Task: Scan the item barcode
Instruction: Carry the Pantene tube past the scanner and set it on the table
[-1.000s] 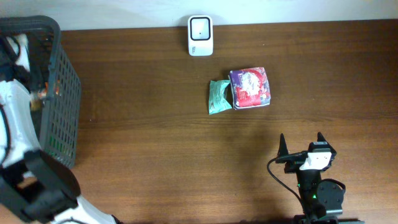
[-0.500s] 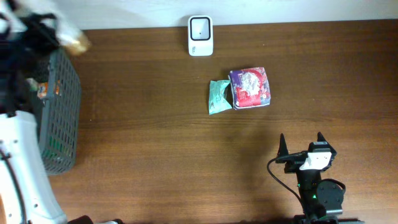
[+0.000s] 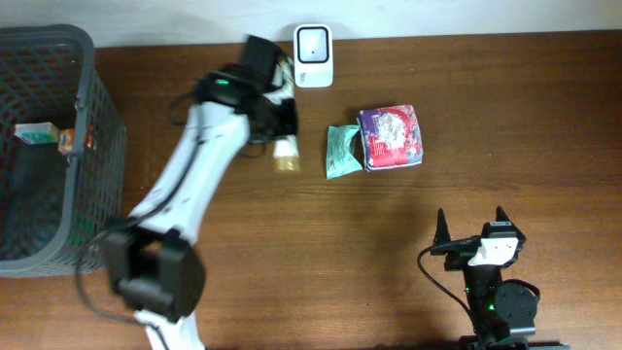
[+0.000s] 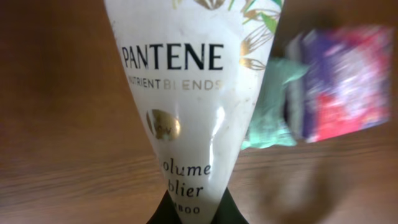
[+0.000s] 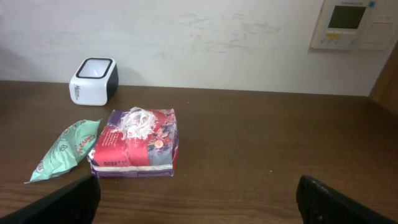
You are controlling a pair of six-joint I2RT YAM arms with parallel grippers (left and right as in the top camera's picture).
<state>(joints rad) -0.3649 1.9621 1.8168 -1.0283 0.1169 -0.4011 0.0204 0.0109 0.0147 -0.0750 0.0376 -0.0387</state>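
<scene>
Next, my left gripper lowers the white Pantene tube (image 3: 286, 156) onto the table beside the green packet, where bare wood lies open.
My left gripper (image 3: 281, 126) is shut on a white Pantene tube (image 3: 286, 156), which hangs over the table just below and left of the white barcode scanner (image 3: 313, 55). In the left wrist view the tube (image 4: 193, 93) fills the centre, label side facing the camera, pinched at the bottom by the gripper (image 4: 194, 214). No barcode shows on that side. My right gripper (image 3: 469, 227) rests open near the front right edge, and in its own view the open gripper (image 5: 199, 200) holds nothing; the scanner (image 5: 94, 79) stands far ahead by the wall.
A green packet (image 3: 340, 151) and a purple and red pack (image 3: 391, 136) lie together right of the tube. A dark mesh basket (image 3: 92, 146) at the far left holds a small box (image 3: 34, 133).
The left arm has swung out of the basket and across the table to the scanner, carrying the tube. The right arm has not moved.
</scene>
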